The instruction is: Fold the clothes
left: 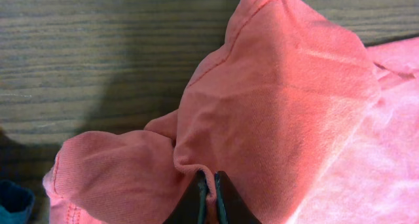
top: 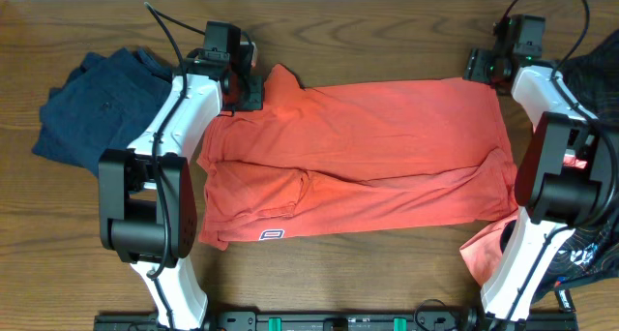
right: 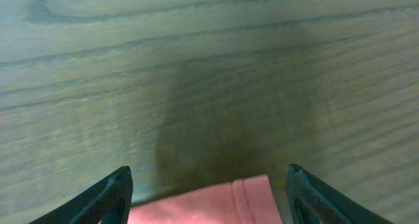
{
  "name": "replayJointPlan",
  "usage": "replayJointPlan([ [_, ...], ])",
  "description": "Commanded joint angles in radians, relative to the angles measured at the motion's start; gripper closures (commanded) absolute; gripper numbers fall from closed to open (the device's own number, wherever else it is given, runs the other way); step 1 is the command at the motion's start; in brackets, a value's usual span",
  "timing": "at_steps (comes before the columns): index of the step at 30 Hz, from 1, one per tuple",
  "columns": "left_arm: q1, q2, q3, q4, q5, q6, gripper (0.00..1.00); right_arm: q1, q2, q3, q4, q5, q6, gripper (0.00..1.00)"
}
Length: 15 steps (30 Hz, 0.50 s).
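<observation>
The shirt's far half is still unfolded, so I will lift my left gripper back, then open it above the near layer, releasing the fold.
An orange-red shirt lies spread across the middle of the wooden table, folded once lengthwise, with a small logo near its front left corner. My left gripper is at the shirt's back left corner and is shut on a fold of the shirt, jaws pinching the cloth. My right gripper is at the back right corner, open, its fingers straddling the shirt's hemmed corner, which lies flat on the table.
A dark blue garment lies folded at the left. Dark clothing sits at the right edge, with another orange piece and a dark printed one at the front right.
</observation>
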Motion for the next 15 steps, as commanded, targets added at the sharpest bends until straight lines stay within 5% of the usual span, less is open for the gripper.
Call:
replayJointPlan([
  [1,0.003,-0.026,0.015,-0.010,0.010,0.003,0.94,0.002,0.046,0.027,0.028,0.026,0.013,0.27],
  [5,0.003,-0.026,0.015,-0.010,0.010,0.003,0.94,0.002,0.080,0.027,0.043,0.028,0.018,0.34],
  [7,0.003,-0.026,0.015,-0.011,0.010,0.003,0.94,0.002,0.085,0.027,0.026,0.028,0.019,0.55],
  [9,0.003,-0.026,0.015,-0.018,0.010,0.003,0.94,0.002,0.085,0.027,0.004,0.030,0.019,0.94],
  [15,0.004,-0.027,0.016,-0.072,0.009,0.003,0.94,-0.019,0.025,0.035,-0.100,0.093,0.030,0.99],
])
